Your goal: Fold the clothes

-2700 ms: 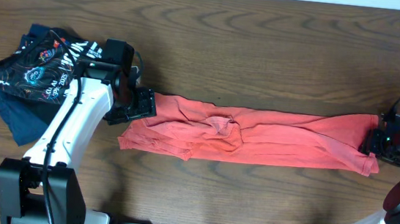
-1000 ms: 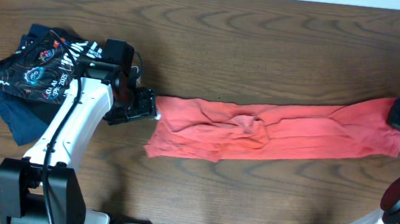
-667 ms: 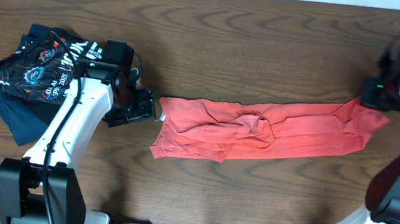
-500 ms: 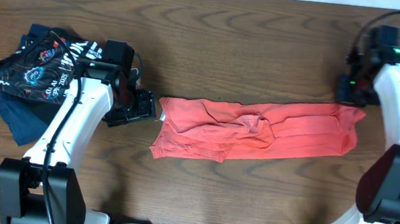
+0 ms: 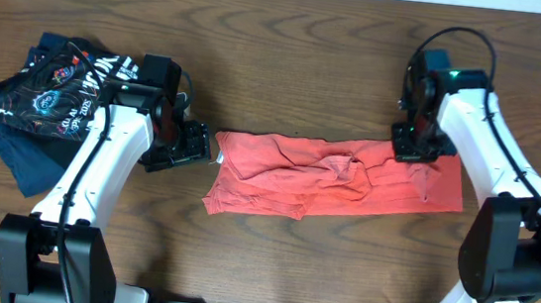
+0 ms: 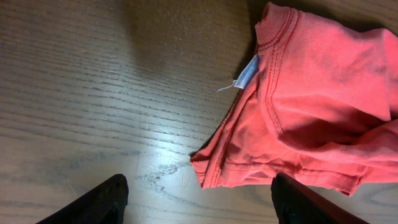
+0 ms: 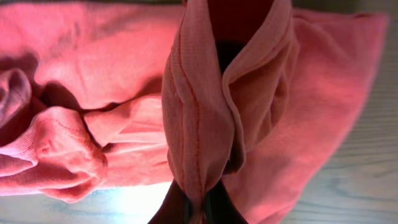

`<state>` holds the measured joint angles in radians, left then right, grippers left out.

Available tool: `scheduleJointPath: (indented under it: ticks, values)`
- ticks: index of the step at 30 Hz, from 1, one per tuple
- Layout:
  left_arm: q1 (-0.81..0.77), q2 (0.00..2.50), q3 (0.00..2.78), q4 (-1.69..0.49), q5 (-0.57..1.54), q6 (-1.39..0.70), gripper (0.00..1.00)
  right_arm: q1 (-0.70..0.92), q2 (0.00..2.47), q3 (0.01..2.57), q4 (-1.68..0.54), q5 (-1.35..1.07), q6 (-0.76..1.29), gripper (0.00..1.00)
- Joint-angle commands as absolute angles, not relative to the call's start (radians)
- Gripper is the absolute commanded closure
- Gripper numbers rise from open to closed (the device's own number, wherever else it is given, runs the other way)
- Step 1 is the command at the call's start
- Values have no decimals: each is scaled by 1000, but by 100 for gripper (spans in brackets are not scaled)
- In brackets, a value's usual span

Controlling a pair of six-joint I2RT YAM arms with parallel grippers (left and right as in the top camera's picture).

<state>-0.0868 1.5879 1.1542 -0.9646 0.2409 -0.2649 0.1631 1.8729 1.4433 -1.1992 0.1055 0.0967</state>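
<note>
My right gripper moves down and to its left in the overhead view next, toward the cloth [image 5: 369, 176] [image 7: 127, 134] beside the crumple below it, and releases the hanging fold.
The clothes, a red-orange T-shirt [image 5: 328, 177], lie as a crumpled band across the middle of the table. My right gripper [image 5: 413, 148] hovers over the band's right part, shut on a pinched fold of the shirt [image 7: 199, 118] that hangs from it; the right gripper [image 7: 199, 210] shows the cloth clamped between its tips. My left gripper [image 5: 197, 146] stands open just left of the shirt's collar end. In the left wrist view the left gripper [image 6: 199, 205] has bare wood between its fingers [image 6: 93, 202], and the shirt [image 6: 317, 106] with its white label [image 6: 247, 73] lies just ahead.
A pile of dark garments with white lettering [image 5: 47, 90] sits at the far left, behind the left arm. The wooden table [image 5: 310, 56] ends at a pale edge along the top.
My right gripper has swung from the far right edge leftward with the shirt's right end, doubling it back over the band, which is now shorter. The left arm has stayed still.
</note>
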Motion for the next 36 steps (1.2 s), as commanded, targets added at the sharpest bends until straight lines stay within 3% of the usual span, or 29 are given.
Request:
scheduleJointPath:
  ticks: [1, 13, 15, 19, 27, 36]
  values:
    - [-84, 1588, 1163, -969, 250, -267, 24, 200, 1872, 1399, -1187, 108, 162, 99]
    - [-84, 1588, 1163, -971, 250, -267, 24, 265, 1872, 1339, -1140, 68, 187, 98]
    - [-84, 1588, 1163, -974, 250, -267, 24, 265, 1872, 1339, -1129, -14, 187, 90]
    - [-84, 1588, 1163, -978, 250, -266, 24, 265, 1872, 1339, -1077, -234, 186, 87]
    - [-84, 1588, 1163, -985, 250, -266, 24, 265, 1872, 1339, -1058, -244, 186, 59]
    - [-84, 1588, 1162, -1010, 251, -266, 23, 240, 1824, 1354, -1069, -228, 187, 70]
